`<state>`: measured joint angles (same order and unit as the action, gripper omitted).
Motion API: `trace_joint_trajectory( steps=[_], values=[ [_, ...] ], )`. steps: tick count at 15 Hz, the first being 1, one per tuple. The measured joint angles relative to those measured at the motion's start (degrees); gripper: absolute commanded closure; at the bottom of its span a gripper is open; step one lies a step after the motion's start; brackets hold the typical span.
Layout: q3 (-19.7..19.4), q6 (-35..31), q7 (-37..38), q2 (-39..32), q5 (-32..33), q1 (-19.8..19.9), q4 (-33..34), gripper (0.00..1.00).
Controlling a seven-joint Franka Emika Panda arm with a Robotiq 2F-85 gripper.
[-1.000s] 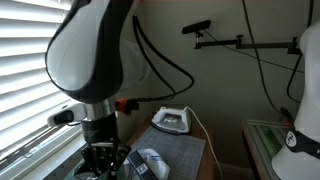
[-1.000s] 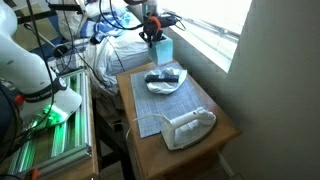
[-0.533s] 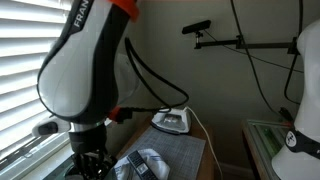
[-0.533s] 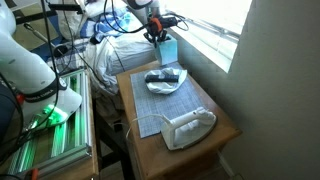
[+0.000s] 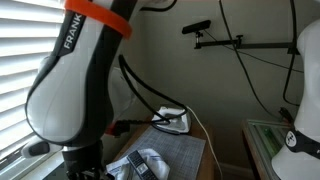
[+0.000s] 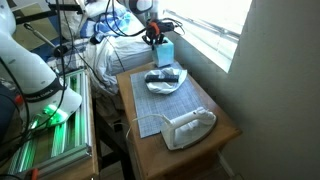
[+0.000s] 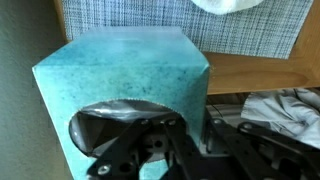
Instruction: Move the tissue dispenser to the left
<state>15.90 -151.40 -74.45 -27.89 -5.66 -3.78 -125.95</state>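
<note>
My gripper is holding the dispenser, which hangs tilted with its side showing in the wrist view. It needs to go down a little next toward the tabletop (image 6: 162,67) beside the white towel and let the dispenser go.
The tissue dispenser (image 6: 164,52) is a small teal cube at the far end of the wooden table (image 6: 225,125), next to the window. My gripper (image 6: 155,35) comes down on it from above. In the wrist view the teal box (image 7: 130,70) fills about half the frame, with the mat, table and cloth also in view. My gripper (image 7: 190,130) is shut on its wall, with one finger at the dark oval top opening and the other finger outside. In an exterior view my arm (image 5: 80,90) hides the dispenser and the gripper.
A white-and-grey iron (image 6: 188,127) (image 5: 170,120) with a cord sits at the table's other end. A white cloth (image 6: 165,87) with a dark remote control on it lies on a grey mat (image 6: 150,112). Crumpled cloth (image 7: 285,105) lies beyond the table edge. Window blinds (image 5: 25,70) run along one side.
My arm has moved a little sideways and lower over the table end. The dispenser has shifted only slightly under the gripper.
</note>
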Motion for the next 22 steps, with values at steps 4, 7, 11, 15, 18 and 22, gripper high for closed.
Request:
trace_joint_trajectory(
  steps=[4, 7, 11, 15, 18, 22],
  values=[
    [0.59, 0.02, -0.01, -0.94, 0.0, 0.8, 0.33, 0.98],
    [0.59, 0.02, -0.02, -1.39, 0.0, 1.4, 0.33, 0.98],
    [0.59, 1.38, -0.12, -1.96, 0.0, 2.05, 0.4, 0.55],
    [1.25, 4.17, -1.64, -1.99, 0.0, 2.61, 0.65, 0.27],
    [2.68, 4.7, -3.28, -1.63, 0.25, 2.36, 0.69, 0.06],
    [2.54, 4.79, -2.26, 0.61, 3.13, 0.45, 0.23, 0.0]
  ],
)
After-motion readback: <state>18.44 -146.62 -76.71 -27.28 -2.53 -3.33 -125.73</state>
